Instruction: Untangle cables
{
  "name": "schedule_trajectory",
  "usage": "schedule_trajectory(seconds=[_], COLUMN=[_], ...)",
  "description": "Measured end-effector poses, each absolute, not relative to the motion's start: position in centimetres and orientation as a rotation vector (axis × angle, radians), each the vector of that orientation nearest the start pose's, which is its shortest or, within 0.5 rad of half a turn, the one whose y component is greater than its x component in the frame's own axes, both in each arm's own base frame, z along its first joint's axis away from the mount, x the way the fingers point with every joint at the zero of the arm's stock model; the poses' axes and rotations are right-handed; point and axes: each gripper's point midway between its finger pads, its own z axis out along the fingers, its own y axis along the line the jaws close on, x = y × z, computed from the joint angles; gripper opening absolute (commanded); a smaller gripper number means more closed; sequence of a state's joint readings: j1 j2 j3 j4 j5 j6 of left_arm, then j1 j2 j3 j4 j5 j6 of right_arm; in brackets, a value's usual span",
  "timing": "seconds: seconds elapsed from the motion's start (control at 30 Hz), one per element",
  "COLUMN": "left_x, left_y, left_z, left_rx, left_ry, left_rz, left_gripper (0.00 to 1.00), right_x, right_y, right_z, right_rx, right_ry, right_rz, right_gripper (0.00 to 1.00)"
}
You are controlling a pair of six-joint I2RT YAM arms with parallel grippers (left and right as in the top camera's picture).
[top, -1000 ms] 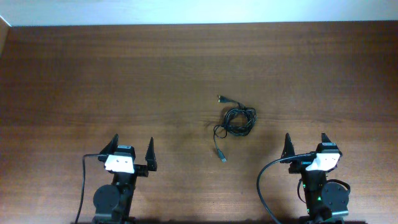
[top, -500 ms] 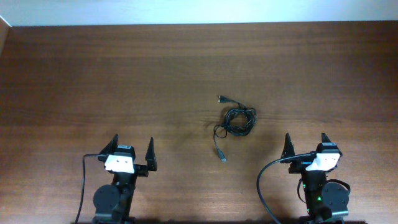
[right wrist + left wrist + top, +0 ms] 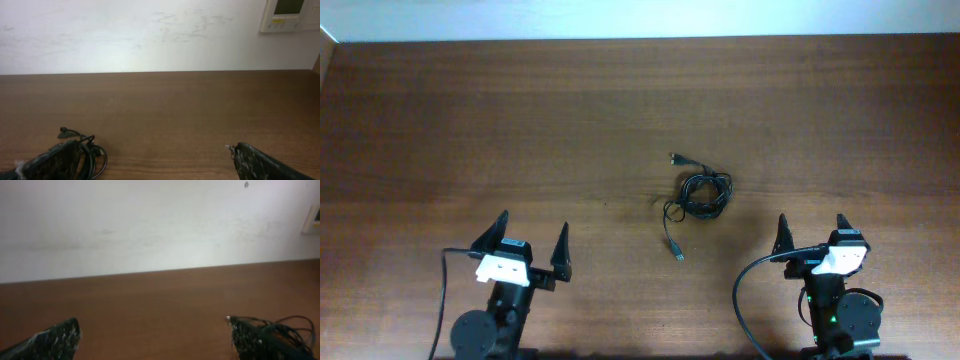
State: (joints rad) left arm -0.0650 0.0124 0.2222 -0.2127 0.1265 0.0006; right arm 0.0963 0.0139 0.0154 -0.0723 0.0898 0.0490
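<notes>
My left gripper swings outward and to the right in the overhead view next, then tips down and lowers onto the cable heap's nearest side (image 3: 686, 192), because several pieces of cable run together there.
The cables (image 3: 701, 193) are a small bunch of thin black loops on the wooden table, right of centre, with one plug end (image 3: 673, 157) up-left and another (image 3: 677, 254) trailing toward the front. My left gripper (image 3: 533, 234) is open and empty at the front left, well apart from the bunch. My right gripper (image 3: 812, 227) is open and empty at the front right. In the left wrist view the cables (image 3: 295, 327) show behind the right finger. In the right wrist view the cables (image 3: 90, 149) lie partly hidden behind the left finger.
The brown wooden table (image 3: 520, 130) ends at a white wall (image 3: 640, 18) at the back. A thick black arm cable (image 3: 745, 300) curves by the right arm's base. A wall panel (image 3: 291, 15) shows in the right wrist view.
My left arm has shifted slightly to the left and toward the front. The right arm and the cables have not moved.
</notes>
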Motion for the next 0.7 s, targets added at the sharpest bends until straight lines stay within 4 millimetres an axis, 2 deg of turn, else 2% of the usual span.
schedule_trajectory(seconds=[0.17, 0.2, 0.23, 0.3, 0.37, 0.47, 0.5, 0.57, 0.63, 0.7], left_x=[21.9, 22.3, 23.1, 24.1, 26.0, 28.7, 29.4, 31.0, 31.8, 32.3], left_y=[-3.8, -3.9, -4.4, -5.0, -6.3, -8.1, -8.8, -11.0, -13.3, -15.5], left_z=[25.4, 26.1, 27.8, 29.0, 30.7, 31.0, 30.5, 30.5, 30.0, 28.7], left_rx=[0.156, 0.163, 0.179, 0.204, 0.252, 0.303, 0.318, 0.381, 0.449, 0.509], left_ry=[1.681, 1.705, 1.721, 1.746, 1.82, 1.968, 2.027, 2.069, 2.086, 2.112], left_rz=[-0.163, -0.172, -0.192, -0.225, -0.296, -0.409, -0.44, -0.502, -0.549, -0.591], left_gripper=[0.99, 0.99, 0.99, 0.99, 0.99, 0.99, 0.99, 0.99, 0.99, 0.99], right_x=[24.6, 24.6, 24.6, 24.6, 24.6, 24.6, 24.6, 24.6, 24.6, 24.6], right_y=[0.9, 0.8, 0.9, 0.9, 0.9, 0.9, 0.9, 0.9, 0.9, 0.9], right_z=[16.0, 16.0, 16.0, 16.1, 16.0, 16.1, 16.1, 16.1, 16.1, 16.1], right_rx=[0.029, 0.03, 0.028, 0.029, 0.029, 0.028, 0.028, 0.028, 0.028, 0.028], right_ry=[1.64, 1.64, 1.64, 1.639, 1.64, 1.638, 1.638, 1.638, 1.638, 1.638], right_rz=[0.038, 0.038, 0.038, 0.039, 0.039, 0.039, 0.039, 0.039, 0.04, 0.039], right_gripper=[0.98, 0.98, 0.98, 0.98, 0.98, 0.98, 0.99, 0.98, 0.99, 0.98])
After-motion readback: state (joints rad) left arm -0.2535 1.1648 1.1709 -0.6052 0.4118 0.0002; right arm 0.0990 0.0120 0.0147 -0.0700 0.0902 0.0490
